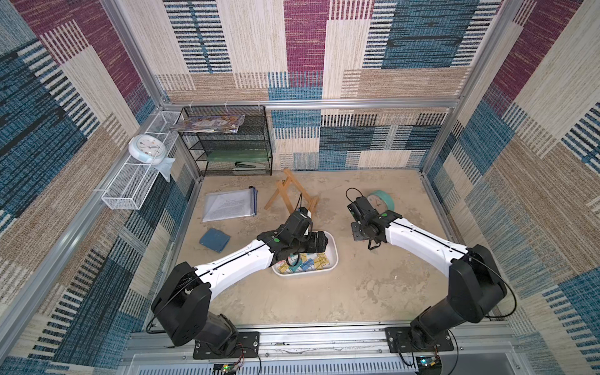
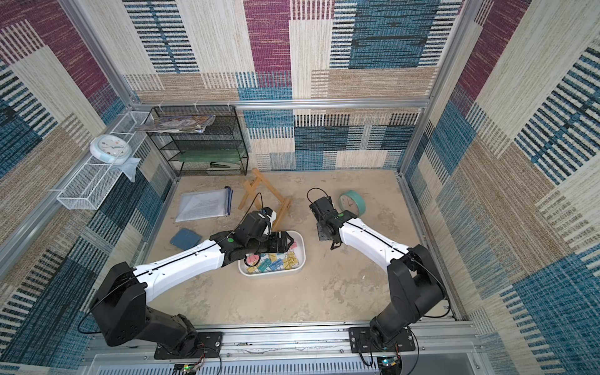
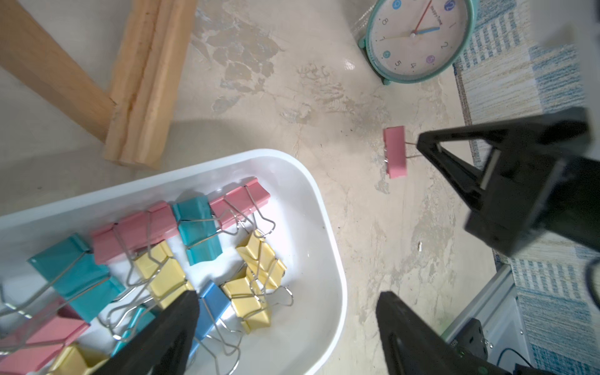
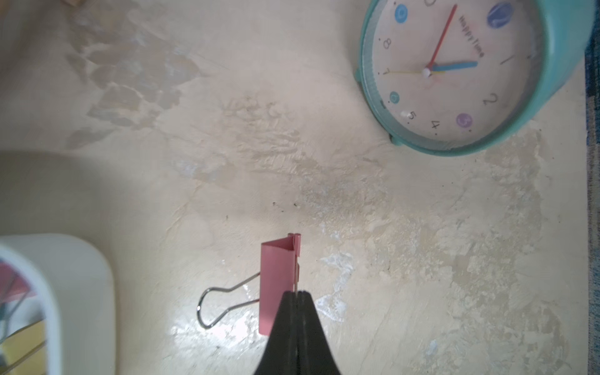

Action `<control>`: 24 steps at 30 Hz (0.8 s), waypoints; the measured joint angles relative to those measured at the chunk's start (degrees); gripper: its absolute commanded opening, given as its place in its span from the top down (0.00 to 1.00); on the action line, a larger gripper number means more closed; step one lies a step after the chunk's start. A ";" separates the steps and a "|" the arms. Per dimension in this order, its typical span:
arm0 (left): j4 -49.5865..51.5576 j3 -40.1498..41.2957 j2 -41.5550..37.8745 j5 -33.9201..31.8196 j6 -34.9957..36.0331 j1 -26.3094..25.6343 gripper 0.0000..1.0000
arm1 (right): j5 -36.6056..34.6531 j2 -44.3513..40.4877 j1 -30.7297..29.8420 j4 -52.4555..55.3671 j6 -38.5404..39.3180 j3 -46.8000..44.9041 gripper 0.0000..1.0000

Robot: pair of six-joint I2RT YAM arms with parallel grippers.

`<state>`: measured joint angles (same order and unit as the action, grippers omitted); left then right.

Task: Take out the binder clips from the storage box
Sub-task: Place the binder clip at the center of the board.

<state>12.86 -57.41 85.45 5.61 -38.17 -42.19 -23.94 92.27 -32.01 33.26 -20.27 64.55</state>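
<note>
Next, my right gripper turns, moves toward the storage box, lowers to the bare tabletop just outside its rim and releases the clip. That spot is empty.
The white storage box lies mid-table and holds several pastel binder clips in pink, yellow, teal and blue. My left gripper is open over the box's right end. One finger is above the clips and the other is outside the rim. My right gripper is shut on the wire handle of a pink binder clip, low over the table to the right of the box. Whether that clip touches the table I cannot tell.
A teal clock stands behind the right gripper. A wooden easel lies behind the box. A document pouch and a blue pad lie to the left. A black mesh shelf stands at the back left.
</note>
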 measured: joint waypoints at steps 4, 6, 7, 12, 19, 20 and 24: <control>-0.39 1.18 -0.48 -2.25 -0.87 -0.35 0.10 | -0.76 4.26 0.83 -1.36 2.62 1.25 1.00; -0.81 2.23 -1.01 -3.10 -1.66 -0.35 0.10 | -0.94 5.38 0.81 -2.36 4.61 1.86 1.00; -1.16 2.64 -1.11 -3.45 -1.92 -0.42 0.10 | -1.05 5.92 0.81 -3.19 5.81 2.10 1.00; -1.66 3.93 -2.19 -4.66 -2.01 -0.44 0.10 | -1.36 8.50 0.57 -6.32 12.31 2.32 1.00; -1.88 7.69 -7.54 -9.18 -2.40 -0.44 0.09 | -2.25 7.61 -2.93 -14.58 25.53 -3.23 0.99; -1.86 8.11 -8.31 -10.01 -2.40 -0.46 0.09 | -2.36 6.93 -3.45 -16.31 28.24 -4.66 0.98; -1.84 9.22 -10.43 -11.96 -2.38 -0.46 0.08 | -1.51 4.74 -3.85 -22.32 37.27 -9.22 0.95</control>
<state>11.03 -48.18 75.02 -6.35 -40.56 -42.65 -25.45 97.01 -35.86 10.94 16.99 55.33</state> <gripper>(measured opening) 0.911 0.067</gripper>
